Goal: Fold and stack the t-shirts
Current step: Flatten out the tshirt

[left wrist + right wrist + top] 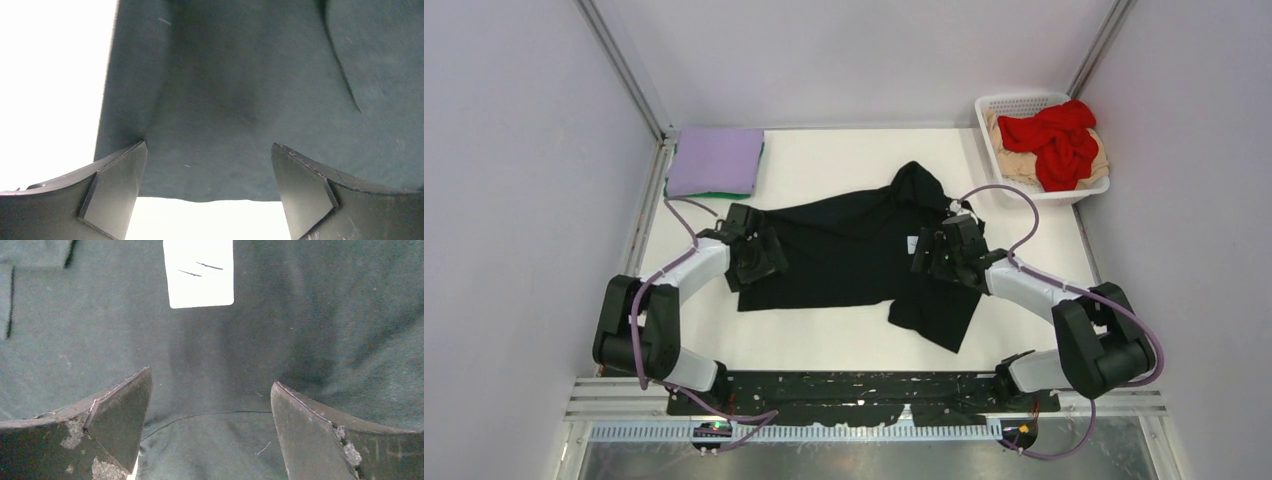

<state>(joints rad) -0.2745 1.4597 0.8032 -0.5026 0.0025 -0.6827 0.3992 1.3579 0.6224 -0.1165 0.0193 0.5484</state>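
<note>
The black t-shirt's near corner (pixel 742 306) lies flat and uncovered, back from my left gripper, so my left gripper will draw back over it next and close on it.
A black t-shirt (pixel 849 255) lies spread and partly rumpled in the middle of the white table. My left gripper (pixel 759 262) is open, low over the shirt's left edge; in the left wrist view the fabric edge (pixel 210 197) runs between the fingers. My right gripper (pixel 926 257) is open, low over the shirt's right part near its white label (pixel 200 272), with a seam (pixel 210 415) between the fingers. A folded lavender shirt (pixel 716 158) lies on a green one (pixel 709 194) at the back left. A red shirt (pixel 1054 140) and a beige one (pixel 1014 160) lie crumpled in the basket.
A white lattice basket (pixel 1004 105) stands at the back right corner. Grey walls and metal frame posts bound the table on three sides. A black perforated strip (pixel 864 395) runs along the near edge between the arm bases.
</note>
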